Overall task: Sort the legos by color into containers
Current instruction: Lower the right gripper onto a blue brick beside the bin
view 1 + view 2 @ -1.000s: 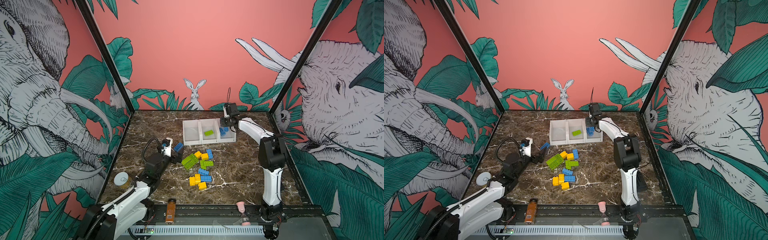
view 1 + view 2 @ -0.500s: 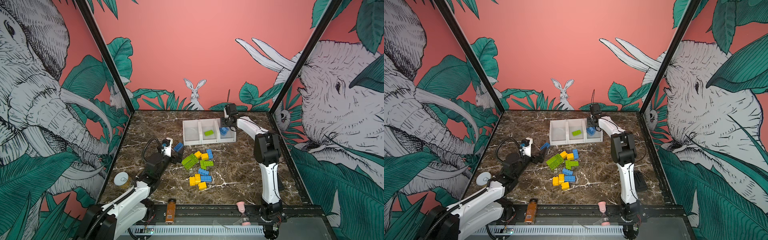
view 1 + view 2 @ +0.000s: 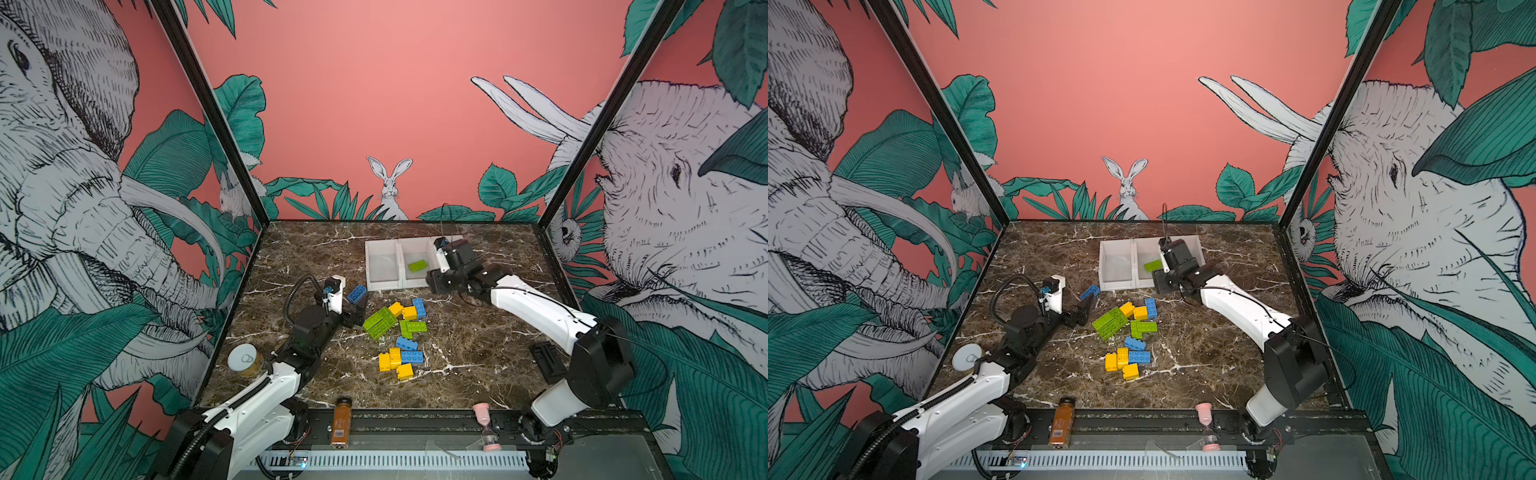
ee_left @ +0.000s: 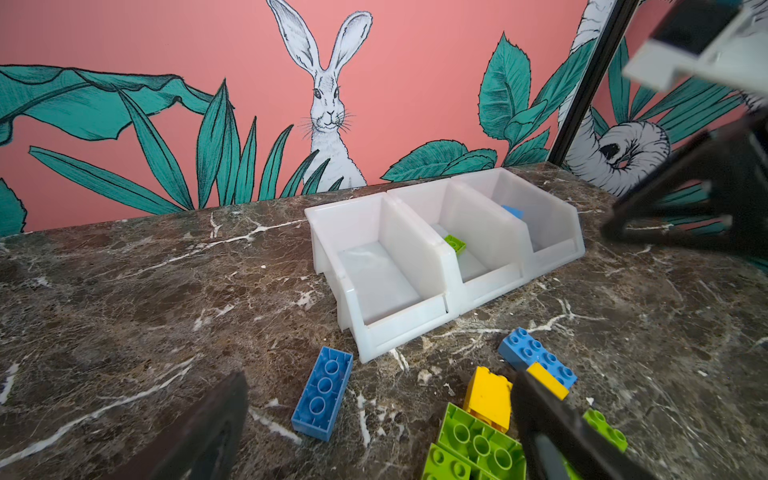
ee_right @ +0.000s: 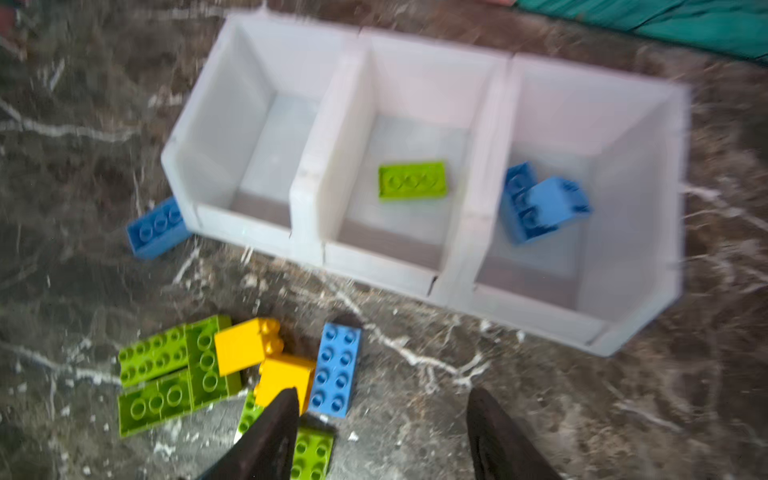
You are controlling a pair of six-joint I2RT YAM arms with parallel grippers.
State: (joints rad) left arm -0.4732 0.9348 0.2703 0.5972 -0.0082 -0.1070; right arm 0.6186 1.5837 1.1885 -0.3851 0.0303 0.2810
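Next, my right gripper moves back and down onto the blue lego's near end (image 3: 421,313) (image 5: 328,397) beside the yellow legos, as that end is below and back of it.
The containers (image 3: 384,286) (image 5: 307,187) are three joined white bins at the back of the table. The left bin is empty, the middle one holds a green lego (image 5: 412,180), and the right one holds two blue legos (image 5: 540,205). My right gripper (image 5: 382,392) (image 3: 436,286) hangs open and empty over the marble just in front of the bins. Loose yellow, green and blue legos (image 3: 399,328) lie in a pile mid-table. My left gripper (image 4: 374,436) (image 3: 353,311) is wide open, held high near an upside-down blue lego (image 4: 323,395) that lies on the table.
A round lidded tin (image 3: 245,359) sits at the table's left edge. A brown bottle (image 3: 341,422) and a pink hourglass (image 3: 484,424) stand on the front rail. A flat black object (image 3: 547,359) lies on the right side.
My right gripper has opened and drawn back from over the right bin toward the front of the bins. The left arm has not moved.
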